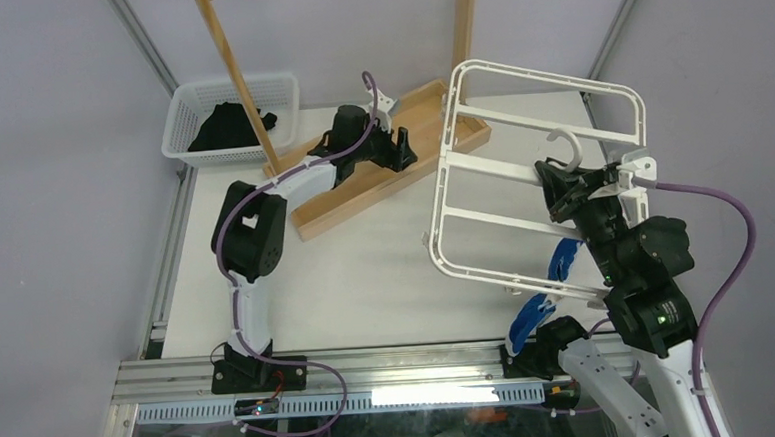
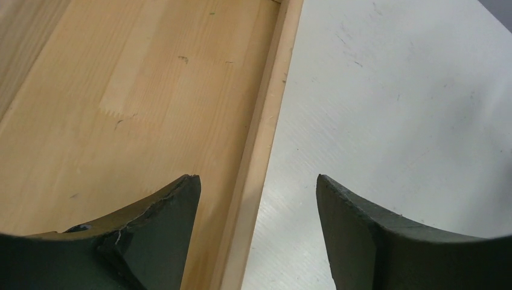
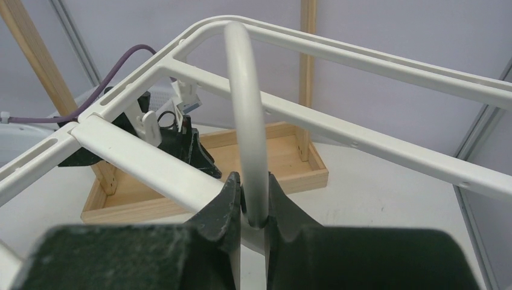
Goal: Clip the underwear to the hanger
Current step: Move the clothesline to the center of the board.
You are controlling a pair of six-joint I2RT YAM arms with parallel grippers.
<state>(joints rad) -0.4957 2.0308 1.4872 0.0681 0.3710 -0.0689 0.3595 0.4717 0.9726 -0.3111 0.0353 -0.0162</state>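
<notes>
The rack's top bar is outward of my right gripper, so I will carry the hanger's hook outward and to the left in the top view and let go of it over that bar.
The white hanger [image 1: 519,121] is held tilted above the table at the right. My right gripper [image 3: 254,181] is shut on its hook [image 3: 244,103], which rises between the jaws; in the top view that gripper [image 1: 565,181] sits well right of the picture's middle. The blue underwear [image 1: 564,257] shows as two patches under the hanger's near side, the second [image 1: 530,315] lower down, mostly in plain view beside the right arm. How it is attached I cannot tell. My left gripper [image 2: 258,178] is open with nothing between its fingers, over the edge of the wooden rack base [image 2: 151,103]; in the top view it [image 1: 401,150] is left of the hanger.
The tall wooden rack stands at the back, its base [image 1: 362,185] angled across the table and its posts [image 1: 241,81] rising on both sides. A white basket [image 1: 184,129] with a black garment [image 1: 226,125] sits at the back left. Bare white table [image 1: 367,280] lies in front.
</notes>
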